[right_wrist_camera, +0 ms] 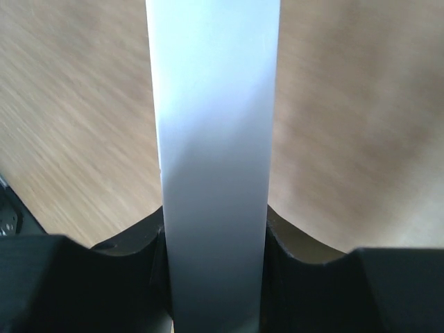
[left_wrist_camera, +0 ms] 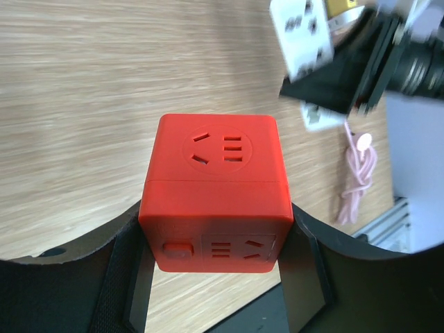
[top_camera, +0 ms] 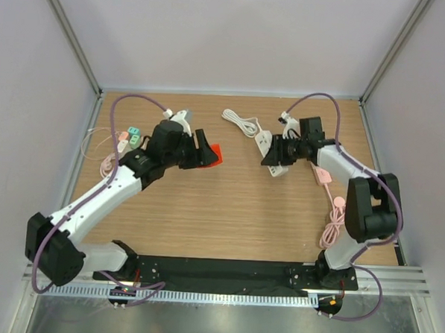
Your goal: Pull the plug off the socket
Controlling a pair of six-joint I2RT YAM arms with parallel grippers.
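Observation:
The robot's right gripper will next move outward and down to let go of the power strip on bare wood near the back wall, with the red cube clear of the power strip.
The plug is a red cube with socket holes on two visible faces. My left gripper is shut on its sides and holds it well above the wood; in the top view the cube shows at the gripper's tip, left of centre. The socket is a white power strip, and my right gripper is shut on its broad faces. From above, the strip hangs in the right gripper, a clear gap away from the cube. No prongs are visible.
A coiled white cord runs from the strip toward the back. A pink cable and pink plug lie by the right arm. Small green and pink adapters sit at the left with thin cables. Walls close in three sides.

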